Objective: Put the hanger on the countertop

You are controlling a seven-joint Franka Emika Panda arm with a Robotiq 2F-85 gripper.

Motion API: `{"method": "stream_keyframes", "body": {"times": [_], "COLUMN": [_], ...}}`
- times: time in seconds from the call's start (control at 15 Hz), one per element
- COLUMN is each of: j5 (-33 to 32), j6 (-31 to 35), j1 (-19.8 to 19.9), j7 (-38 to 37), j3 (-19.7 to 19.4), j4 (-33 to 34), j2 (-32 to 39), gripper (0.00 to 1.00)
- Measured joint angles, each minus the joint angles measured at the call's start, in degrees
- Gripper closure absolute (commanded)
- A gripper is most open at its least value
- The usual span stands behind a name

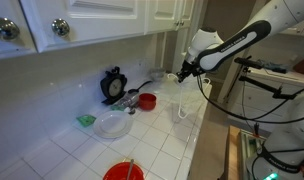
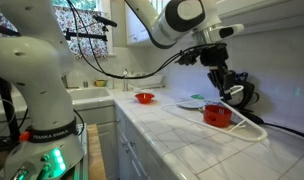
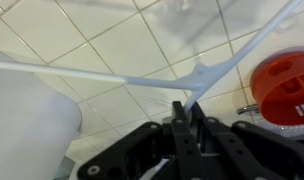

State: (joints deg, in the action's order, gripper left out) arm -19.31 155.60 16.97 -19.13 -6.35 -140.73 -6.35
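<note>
The thin white hanger [image 2: 248,129] still has its hook above the countertop, so I will next lower my gripper toward the bare tiles [image 2: 220,144] beside the red pot and release it there.
The thin white hanger [image 3: 142,80] is held by its hook in my gripper [image 3: 187,112], which is shut on it. In the exterior views the gripper [image 1: 182,72] [image 2: 224,85] hovers over the white tiled countertop [image 1: 162,140] [image 2: 172,130]. The hanger [image 1: 180,104] [image 2: 248,129] hangs below the gripper, with its lower bar close to the tiles. I cannot tell if it touches them. In the wrist view the tiles [image 3: 102,40] lie right under the hanger.
A small red pot [image 1: 147,100] [image 2: 218,115] [image 3: 282,85] stands near the hanger. A black appliance [image 1: 114,85], a white plate [image 1: 114,125], a green item [image 1: 85,120] and a red bowl [image 1: 124,172] sit on the counter. A white rounded object [image 3: 27,120] is close by.
</note>
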Motion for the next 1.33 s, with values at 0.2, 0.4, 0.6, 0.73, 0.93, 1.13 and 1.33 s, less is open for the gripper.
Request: {"method": "stream_keyframes", "body": {"times": [0.2,0.4,0.6,0.73,0.93,1.13,1.33], "j5": [0.06,0.06,0.06,0.58,2.87,7.99,13.46], "j6": [1.46,1.48,1.51,2.43,6.33,10.15,12.06], "j1": [0.02,-0.03,-0.22,-0.48,-1.34,-2.49,-3.44], "j7": [0.24,0.24,0.24,0.71,1.99,5.18,8.46], "j3": [-1.59,-1.77,-1.97,-2.22,-2.61,-2.67,-2.27], "j4": [-1.08,-1.08,-1.06,-0.8,0.53,2.36,4.08], "j2": [2.31,2.93,3.03,4.16,8.32,13.2,17.16], "gripper": [0.9,0.93,0.93,0.93,0.93,0.93,0.93]}}
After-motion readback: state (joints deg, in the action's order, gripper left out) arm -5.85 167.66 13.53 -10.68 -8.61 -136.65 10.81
